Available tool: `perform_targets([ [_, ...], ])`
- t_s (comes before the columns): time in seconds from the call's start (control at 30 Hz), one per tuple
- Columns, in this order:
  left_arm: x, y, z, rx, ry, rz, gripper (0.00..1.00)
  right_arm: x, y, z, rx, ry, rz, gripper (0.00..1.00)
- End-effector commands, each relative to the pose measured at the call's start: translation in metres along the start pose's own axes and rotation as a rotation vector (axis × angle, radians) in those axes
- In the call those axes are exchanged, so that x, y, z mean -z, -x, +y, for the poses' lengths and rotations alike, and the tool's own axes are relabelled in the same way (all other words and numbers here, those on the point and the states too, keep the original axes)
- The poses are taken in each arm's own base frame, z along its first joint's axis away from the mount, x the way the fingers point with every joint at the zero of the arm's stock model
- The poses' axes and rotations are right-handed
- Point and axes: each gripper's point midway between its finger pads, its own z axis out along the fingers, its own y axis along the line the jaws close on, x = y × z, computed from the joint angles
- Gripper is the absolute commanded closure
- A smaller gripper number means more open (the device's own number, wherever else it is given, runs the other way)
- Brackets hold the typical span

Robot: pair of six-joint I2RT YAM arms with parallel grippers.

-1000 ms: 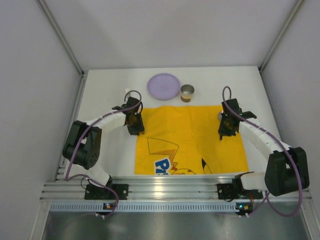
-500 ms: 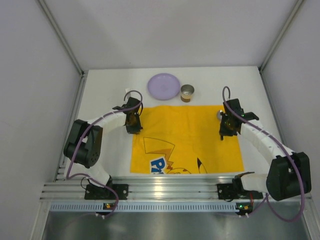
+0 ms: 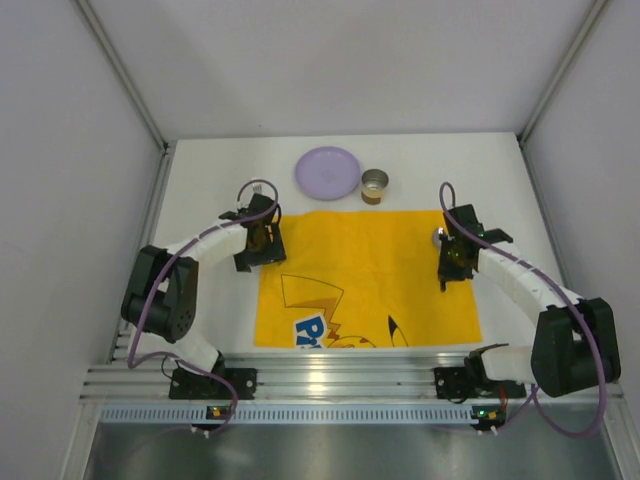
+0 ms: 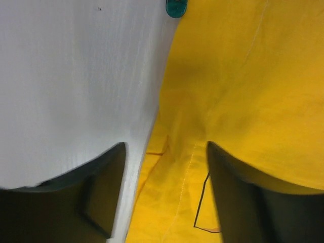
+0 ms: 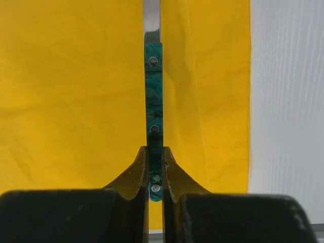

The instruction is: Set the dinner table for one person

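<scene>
My right gripper needs to move back slightly and lower the utensil [image 5: 154,101] onto the cloth [image 5: 179,136] beside its stitched side seam to let it go, because that part of the cloth is bare.
The dinner table [image 3: 200,200] is a white tabletop with a yellow cartoon-printed cloth [image 3: 365,285] spread on it. My left gripper [image 3: 255,258] is open at the cloth's far left corner. In the left wrist view its jaws [image 4: 166,172] straddle the cloth's hemmed left edge [image 4: 187,167] and hold nothing. My right gripper [image 3: 447,272] is over the cloth's right side. It is shut [image 5: 154,169] on the green riveted handle of a utensil [image 5: 154,101], whose metal end points away over the cloth.
A purple plate [image 3: 328,172] and a small brown cup [image 3: 374,185] stand behind the cloth at the back of the table. A teal tip of something [image 4: 175,7] shows at the top of the left wrist view. Grey walls close in both sides.
The cloth has slid left. My left gripper has let go of its corner and opened. The right gripper stays shut on the utensil.
</scene>
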Motion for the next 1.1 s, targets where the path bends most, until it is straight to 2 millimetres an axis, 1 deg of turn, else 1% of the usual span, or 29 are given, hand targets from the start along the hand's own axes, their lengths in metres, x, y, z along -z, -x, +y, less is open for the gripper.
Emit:
perform_targets([
  [0.0, 0.019, 0.016, 0.002, 0.039, 0.008, -0.057, 0.16, -0.001, -0.004, 0.003, 0.024, 0.008, -0.005, 1.00],
  [0.07, 0.028, 0.029, 0.000, 0.049, -0.001, -0.091, 0.09, 0.000, -0.005, 0.006, 0.008, 0.014, 0.006, 1.00],
  [0.1, 0.032, 0.035, 0.000, 0.055, 0.003, -0.107, 0.02, 0.000, -0.007, 0.007, 0.004, 0.020, 0.018, 1.00],
  [0.13, 0.039, 0.047, -0.002, 0.060, 0.004, -0.132, 0.02, -0.002, -0.010, 0.006, 0.002, 0.013, 0.039, 1.00],
  [0.17, 0.041, 0.053, -0.002, 0.064, 0.004, -0.141, 0.02, -0.003, -0.012, 0.007, 0.000, 0.012, 0.048, 1.00],
  [0.2, 0.049, 0.070, -0.004, 0.073, -0.007, -0.172, 0.02, -0.005, -0.017, 0.006, 0.001, 0.005, 0.070, 1.00],
  [0.23, 0.052, 0.076, -0.003, 0.077, -0.005, -0.181, 0.02, -0.007, -0.019, 0.005, 0.002, 0.002, 0.080, 1.00],
  [0.27, 0.051, 0.083, 0.000, 0.087, 0.002, -0.182, 0.02, -0.008, -0.021, 0.006, 0.006, 0.005, 0.093, 1.00],
  [0.3, 0.056, 0.098, -0.002, 0.095, -0.010, -0.210, 0.02, -0.010, -0.025, 0.011, 0.012, 0.030, 0.122, 1.00],
  [0.33, 0.053, 0.103, -0.001, 0.100, -0.007, -0.206, 0.02, -0.010, -0.028, 0.014, 0.019, 0.042, 0.142, 1.00],
  [0.37, 0.051, 0.112, 0.006, 0.113, 0.000, -0.212, 0.02, -0.009, -0.030, 0.016, 0.035, 0.050, 0.163, 1.00],
  [0.4, 0.055, 0.124, 0.005, 0.126, -0.011, -0.229, 0.02, -0.008, -0.032, 0.018, 0.046, 0.047, 0.180, 1.00],
  [0.43, 0.048, 0.128, 0.008, 0.134, -0.003, -0.217, 0.02, -0.009, -0.035, 0.018, 0.052, 0.038, 0.197, 1.00],
  [0.47, 0.045, 0.135, 0.013, 0.153, -0.006, -0.215, 0.02, -0.006, -0.036, 0.017, 0.058, 0.030, 0.211, 1.00],
  [0.5, 0.047, 0.145, 0.013, 0.165, -0.012, -0.231, 0.02, -0.006, -0.036, 0.015, 0.062, 0.014, 0.214, 1.00],
  [0.53, 0.039, 0.148, 0.015, 0.170, -0.007, -0.220, 0.03, -0.005, -0.037, 0.014, 0.066, 0.005, 0.220, 1.00],
  [0.57, 0.036, 0.154, 0.017, 0.177, -0.010, -0.229, 0.03, -0.003, -0.037, 0.011, 0.069, -0.009, 0.229, 1.00],
  [0.6, 0.030, 0.158, 0.016, 0.177, -0.012, -0.224, 0.03, -0.002, -0.037, 0.007, 0.075, -0.032, 0.240, 1.00],
  [0.67, 0.023, 0.164, 0.014, 0.175, -0.015, -0.225, 0.04, 0.001, -0.041, 0.004, 0.086, -0.053, 0.267, 1.00],
  [0.7, 0.016, 0.166, 0.012, 0.170, -0.009, -0.216, 0.04, 0.001, -0.043, 0.000, 0.088, -0.069, 0.276, 1.00],
  [0.77, 0.007, 0.169, 0.011, 0.164, -0.009, -0.210, 0.05, 0.004, -0.047, 0.000, 0.083, -0.071, 0.297, 1.00],
  [0.8, -0.002, 0.170, 0.009, 0.162, -0.003, -0.203, 0.05, 0.004, -0.050, 0.000, 0.080, -0.077, 0.313, 1.00],
  [0.83, -0.007, 0.170, 0.009, 0.160, 0.001, -0.193, 0.05, 0.007, -0.052, -0.001, 0.075, -0.083, 0.332, 0.88],
  [0.87, -0.009, 0.174, 0.007, 0.159, 0.001, -0.198, 0.05, 0.008, -0.055, 0.000, 0.077, -0.077, 0.348, 0.72],
  [0.9, -0.020, 0.172, 0.007, 0.155, 0.012, -0.180, 0.05, 0.008, -0.056, -0.001, 0.076, -0.087, 0.358, 0.51],
  [0.93, -0.025, 0.173, 0.006, 0.152, 0.015, -0.176, 0.05, 0.010, -0.056, -0.003, 0.080, -0.096, 0.363, 0.22],
  [0.97, -0.026, 0.178, 0.005, 0.151, 0.015, -0.184, 0.06, 0.011, -0.054, -0.005, 0.082, -0.107, 0.356, 0.13],
  [1.0, -0.036, 0.176, 0.006, 0.146, 0.029, -0.167, 0.06, 0.013, -0.051, -0.005, 0.083, -0.110, 0.351, 0.05],
  [1.07, -0.038, 0.183, 0.004, 0.144, 0.028, -0.176, 0.06, 0.016, -0.046, -0.005, 0.091, -0.120, 0.338, 0.03],
])
